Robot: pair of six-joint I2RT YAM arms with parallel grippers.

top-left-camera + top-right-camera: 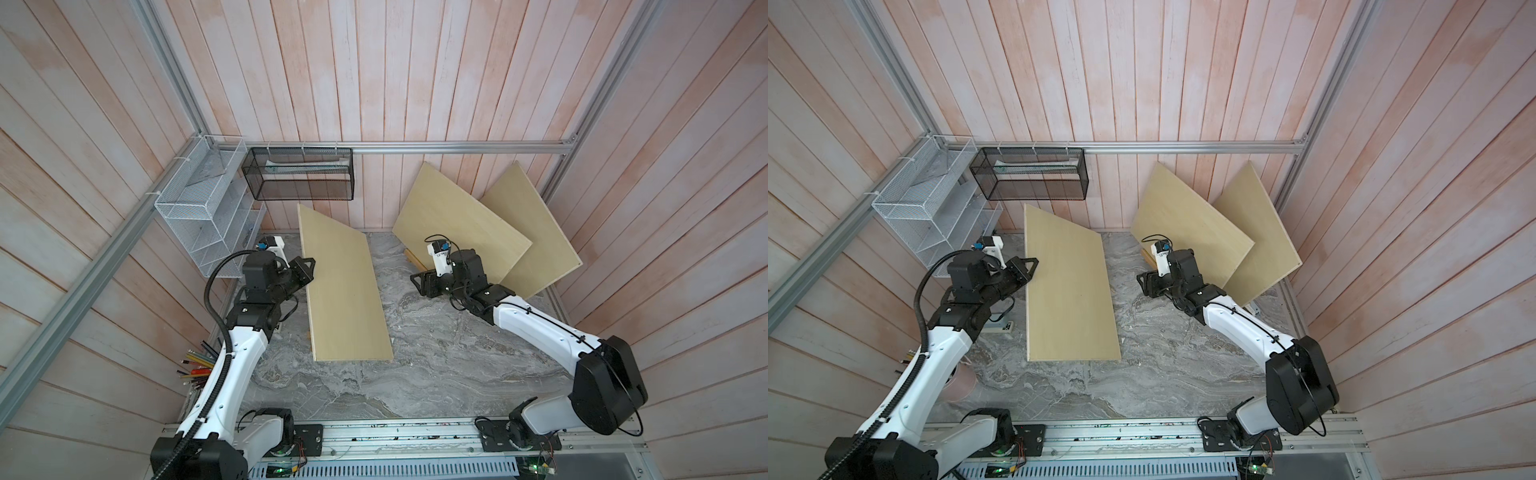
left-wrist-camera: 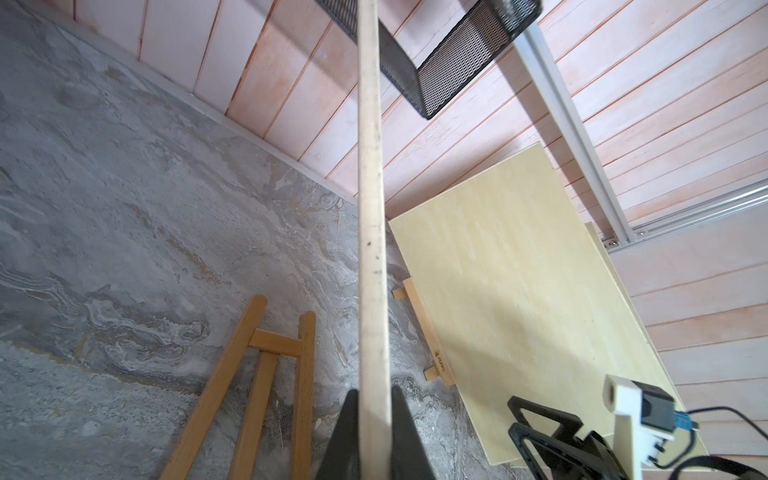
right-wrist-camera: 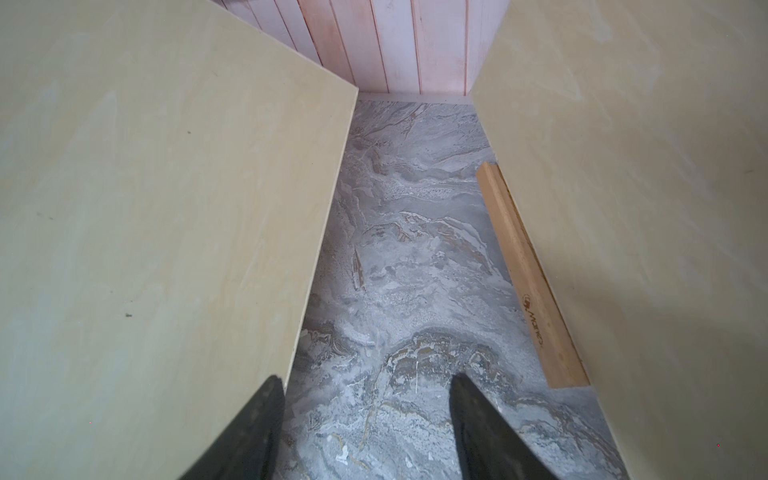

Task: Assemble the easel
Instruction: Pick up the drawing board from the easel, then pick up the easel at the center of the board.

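Note:
My right gripper will next move down and across toward the tilted board, onto the nearest leg of the easel frame, because my left gripper holds that board off that leg.
A pale wooden board (image 1: pixel 345 291) (image 1: pixel 1067 291) is held tilted above the marble table in both top views. My left gripper (image 1: pixel 309 266) (image 1: pixel 1034 266) (image 2: pixel 375 392) is shut on the board's left edge (image 2: pixel 370 208). A wooden easel frame (image 2: pixel 266 361) lies flat on the table beneath that board; the top views hide it. Right of it, a second board (image 1: pixel 461 224) (image 3: pixel 644 208) rests on an easel ledge (image 2: pixel 424 328) (image 3: pixel 528 282). My right gripper (image 1: pixel 417 282) (image 1: pixel 1144 282) (image 3: pixel 365 380) hovers open between the two boards, holding nothing.
A third board (image 1: pixel 536 232) leans against the back right wall. A white wire basket (image 1: pixel 199 208) and a black mesh basket (image 1: pixel 299 174) hang at the back left. Pencils (image 1: pixel 199 365) stand beside the left arm. Plank walls enclose the table.

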